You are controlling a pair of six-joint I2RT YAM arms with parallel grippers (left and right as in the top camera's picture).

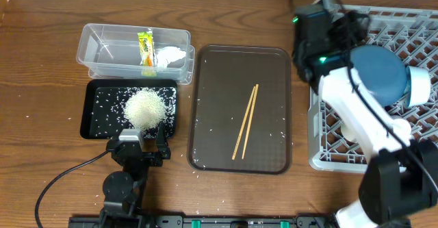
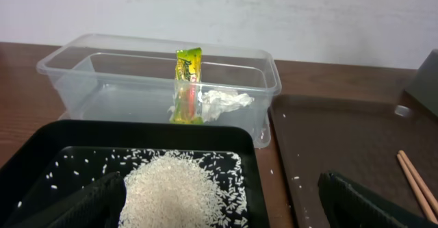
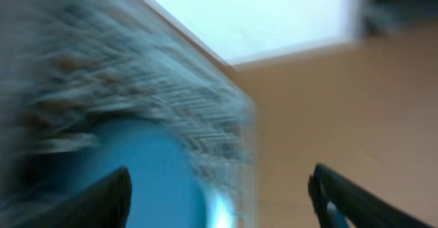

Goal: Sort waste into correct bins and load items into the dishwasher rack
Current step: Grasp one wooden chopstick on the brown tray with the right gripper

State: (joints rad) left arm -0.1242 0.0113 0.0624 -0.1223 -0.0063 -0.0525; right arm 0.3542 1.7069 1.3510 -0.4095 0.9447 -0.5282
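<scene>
My right gripper goes back and left in the overhead view next, then down onto the rack-side chopstick's middle [image 1: 250,120], as the dish [image 1: 380,74] already rests in the rack.
The clear tub [image 1: 102,50] holds the green-and-yellow wrapper [image 1: 146,48] and the white tissue [image 1: 171,55]. A heap of rice [image 1: 145,108] lies in the black tray [image 1: 96,111]. My left gripper [image 1: 139,139] stands open at that tray's near edge, its fingers either side of the rice [image 2: 171,187]. Two chopsticks [image 1: 246,122] lie on the brown tray [image 1: 219,84]. The dark-blue dish [image 1: 380,74] rests in the grey rack [image 1: 404,29]. My right gripper [image 3: 220,172] hangs open over the rack's left edge, with the dish [image 3: 150,180] blurred below it.
A pale round piece [image 1: 420,85] sits in the rack beside the dish, partly hidden by the right arm [image 1: 356,111]. Stray rice grains dot the brown tray and the table near its front corner [image 1: 198,165]. A black cable [image 1: 61,176] runs left of the left arm.
</scene>
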